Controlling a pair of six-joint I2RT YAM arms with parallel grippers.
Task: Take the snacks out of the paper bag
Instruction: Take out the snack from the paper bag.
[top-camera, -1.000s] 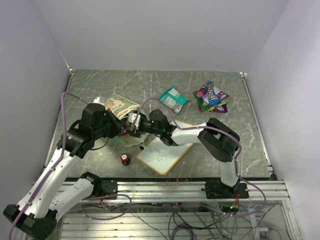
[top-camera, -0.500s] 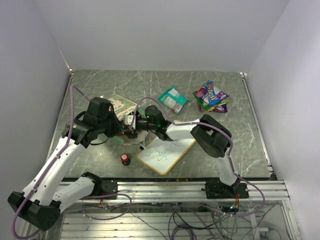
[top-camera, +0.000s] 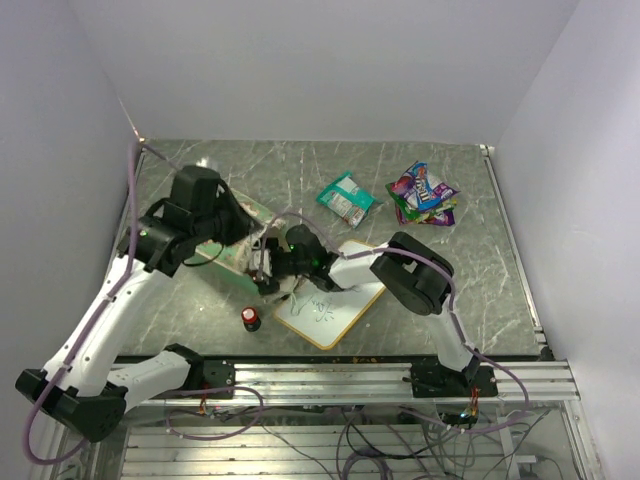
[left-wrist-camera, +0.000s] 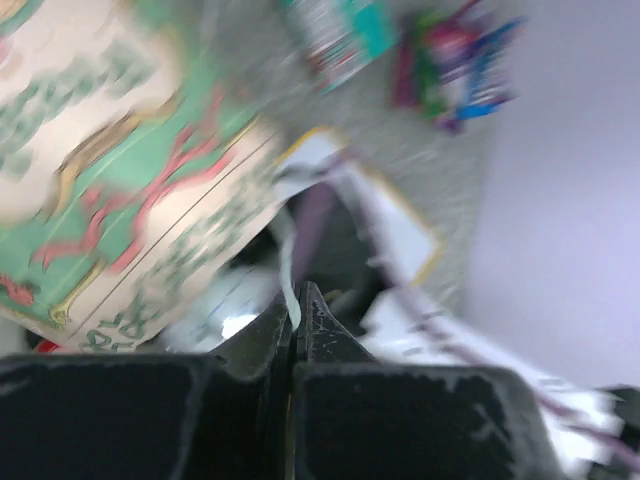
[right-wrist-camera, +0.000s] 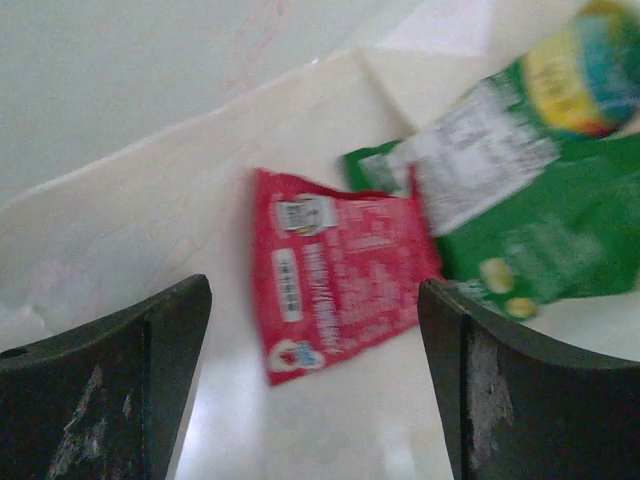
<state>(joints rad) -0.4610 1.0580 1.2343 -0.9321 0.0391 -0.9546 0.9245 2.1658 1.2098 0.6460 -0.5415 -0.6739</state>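
Next, my right gripper pushes deeper into the bag (top-camera: 256, 214), over the near end of the pink-red packet, since the packet still lies beyond my open fingers.
The paper bag (top-camera: 256, 214) lies on its side at the left of the table, green with a cream patterned band (left-wrist-camera: 130, 200). My left gripper (top-camera: 243, 237) is shut on its thin white string handle (left-wrist-camera: 289, 290) and holds the mouth up. My right gripper (top-camera: 266, 268) is open and reaches into the bag's mouth. Inside, on the cream lining, lie a small pink-red packet (right-wrist-camera: 340, 280) between and beyond my open fingers, and a green-and-white packet (right-wrist-camera: 540, 230) to its right. Outside the bag lie a green-and-white packet (top-camera: 346, 198) and a pile of blue/purple packets (top-camera: 422, 193).
A wood-framed whiteboard (top-camera: 330, 305) lies under the right arm's forearm, near the front. A small red-capped black cylinder (top-camera: 250, 318) stands left of it. The grey walls close in the table on three sides.
My left arm has pulled back and up with the handle. My right gripper has moved left and nearer, further into the bag's mouth.
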